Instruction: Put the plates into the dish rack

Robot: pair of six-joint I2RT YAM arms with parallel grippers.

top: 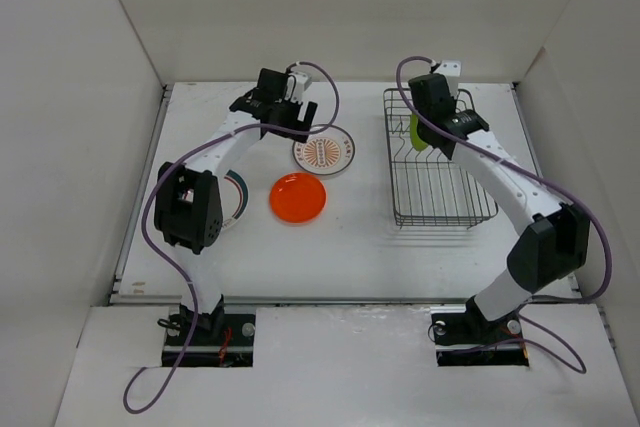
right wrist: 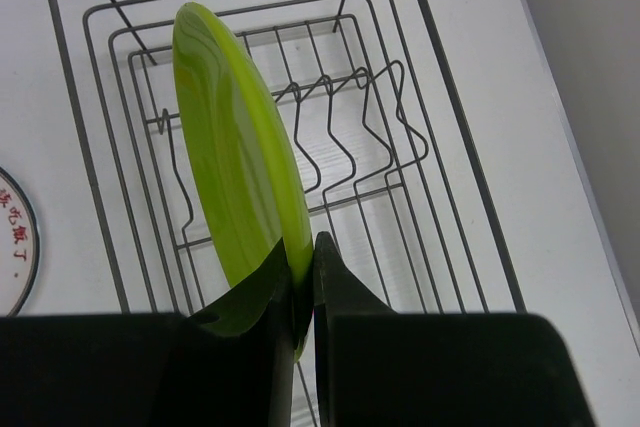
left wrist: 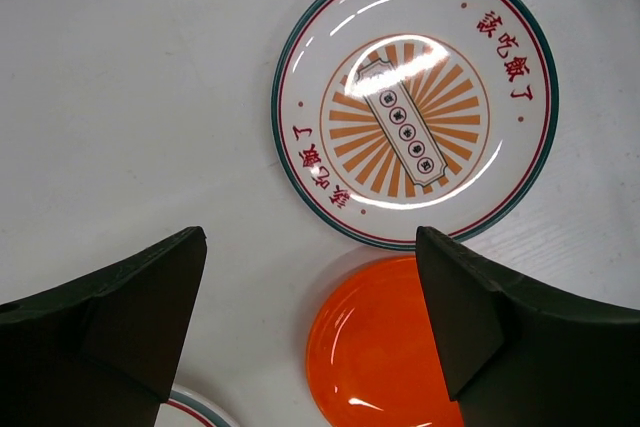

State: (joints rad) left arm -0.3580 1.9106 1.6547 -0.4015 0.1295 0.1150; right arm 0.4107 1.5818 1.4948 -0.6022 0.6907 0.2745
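Observation:
My right gripper still has the lime green plate point(top: 413, 133) above the rack's divider wires, so it should next move down and toward the side of the rack nearest the sunburst plate.
My right gripper point(right wrist: 303, 247) is shut on the rim of the lime green plate point(right wrist: 235, 147) and holds it on edge over the far part of the dark wire dish rack point(right wrist: 440, 97), above its divider prongs. In the top view the plate point(top: 413, 133) shows at the rack's point(top: 440, 215) far left, under the right gripper point(top: 424, 127). My left gripper point(left wrist: 310, 242) is open and empty above the table. The sunburst plate point(left wrist: 415, 102) lies flat ahead of it and the orange plate point(left wrist: 375, 347) below it. The ring-rimmed white plate point(top: 236, 197) is partly hidden by the left arm.
White walls enclose the table on three sides. The rack stands close to the right wall. The three flat plates lie close together left of centre, in the top view the sunburst plate point(top: 325, 152) just beyond the orange one point(top: 298, 197).

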